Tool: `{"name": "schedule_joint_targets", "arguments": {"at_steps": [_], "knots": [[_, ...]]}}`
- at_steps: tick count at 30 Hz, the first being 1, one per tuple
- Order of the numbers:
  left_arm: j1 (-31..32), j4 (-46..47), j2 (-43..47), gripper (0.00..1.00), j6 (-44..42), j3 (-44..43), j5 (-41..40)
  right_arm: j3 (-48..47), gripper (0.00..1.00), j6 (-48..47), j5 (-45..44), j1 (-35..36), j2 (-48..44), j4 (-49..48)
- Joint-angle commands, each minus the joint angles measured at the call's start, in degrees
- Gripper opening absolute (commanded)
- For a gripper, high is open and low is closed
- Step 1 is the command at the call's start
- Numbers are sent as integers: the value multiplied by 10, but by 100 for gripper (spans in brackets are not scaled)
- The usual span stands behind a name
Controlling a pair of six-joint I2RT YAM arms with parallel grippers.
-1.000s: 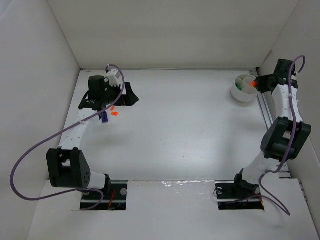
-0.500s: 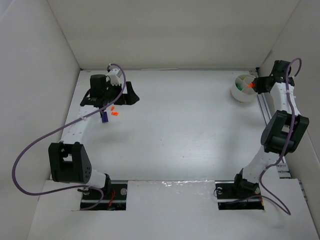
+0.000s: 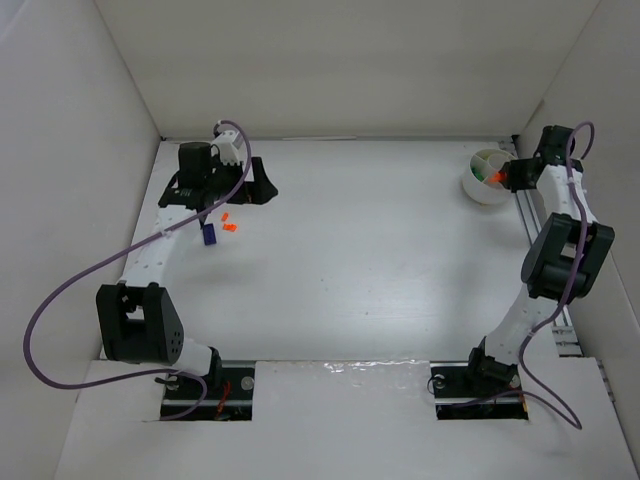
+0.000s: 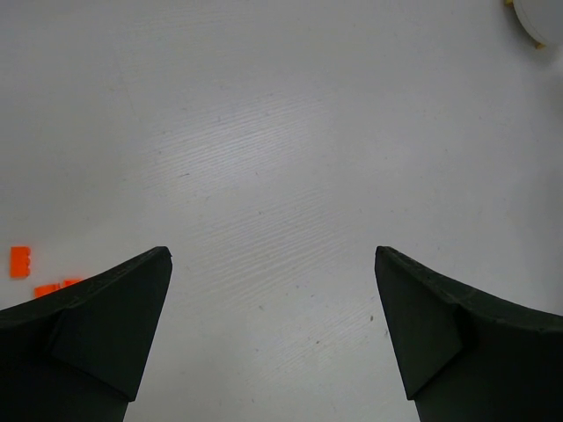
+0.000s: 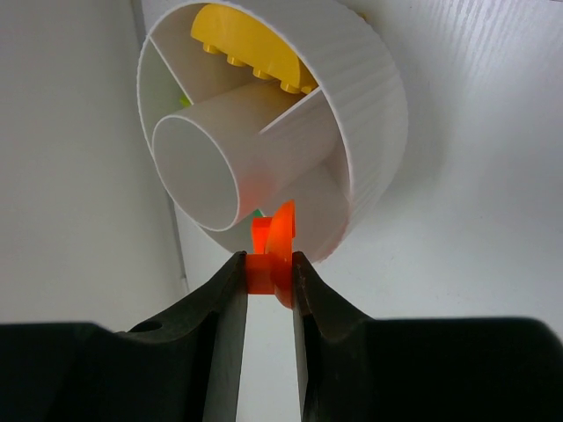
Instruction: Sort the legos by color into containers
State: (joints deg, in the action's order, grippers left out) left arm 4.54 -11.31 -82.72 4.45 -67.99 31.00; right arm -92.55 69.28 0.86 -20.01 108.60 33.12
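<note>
The orange brick should go past the cup's rim with my right gripper next, over the empty wedge point(image 3: 490, 181) point(image 5: 311, 209), and be released there. Yellow takes one wedge and green shows in another.
The round white divided cup point(image 3: 487, 177) stands at the back right; it fills the right wrist view point(image 5: 369, 105), with a yellow brick point(image 5: 251, 53) in one wedge. My right gripper point(image 3: 503, 174) is shut on an orange brick point(image 5: 271, 255), held at the cup's rim. My left gripper point(image 3: 243, 192) is open and empty at the back left, its jaws wide apart over bare table point(image 4: 273, 290). Orange bricks point(image 3: 229, 224) and a dark blue brick point(image 3: 209, 235) lie beside it. Orange bricks point(image 4: 19, 262) also show at the left edge of the left wrist view.
White walls enclose the table point(image 3: 360, 250) on three sides. A rail point(image 3: 535, 235) runs along the right edge beside the cup. The left arm's purple cable point(image 3: 60, 290) loops over the left side.
My right gripper has moved slightly toward the cup with the orange brick. My left gripper has drifted a little toward the back wall, away from the bricks.
</note>
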Motion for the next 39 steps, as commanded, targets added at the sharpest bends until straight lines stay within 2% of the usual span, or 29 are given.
{"name": "schedule_joint_targets", "arguments": {"at_steps": [1,5,9,15,20,22,24,25,28,29,31,32,35,36,37,38,39], "knots": [[2,-10,1,100,-12,-27,-9,-25,15,7,2,1,7,-4],[2,-10,1,100,-12,-27,-9,-25,23,7,2,1,12,-10],[2,-10,1,100,-12,-22,-9,-25,38,0,20,1,12,-16],[2,-10,6,100,-25,-16,3,-25,39,-22,15,12,-9,-26],[2,-10,12,100,-49,-16,3,-38,35,-83,33,33,-50,-33],[-7,-10,18,100,-49,-9,14,-43,33,-122,25,75,-72,-54],[-39,-5,30,100,-38,0,47,-43,33,-207,6,118,-113,-81],[-52,-5,30,100,-25,14,56,-33,33,-243,-12,172,-127,-92],[-106,30,42,100,0,49,105,2,32,-375,-66,256,-175,-134],[-111,30,42,100,-13,49,106,11,32,-405,-74,297,-182,-144],[-111,-4,54,100,-59,55,82,32,31,-483,-86,332,-193,-173],[-103,-18,54,100,-121,55,61,47,31,-510,-86,355,-201,-183],[-98,-70,59,100,-213,60,41,67,29,-593,-61,381,-209,-213],[-98,-85,59,100,-249,60,41,67,36,-612,-41,395,-209,-213],[-98,-96,50,100,-314,60,41,82,51,-648,-20,395,-215,-219],[-98,-131,41,100,-354,60,41,82,54,-662,11,395,-215,-219],[-98,-155,27,92,-397,52,46,88,54,-671,72,390,-220,-214]]}}
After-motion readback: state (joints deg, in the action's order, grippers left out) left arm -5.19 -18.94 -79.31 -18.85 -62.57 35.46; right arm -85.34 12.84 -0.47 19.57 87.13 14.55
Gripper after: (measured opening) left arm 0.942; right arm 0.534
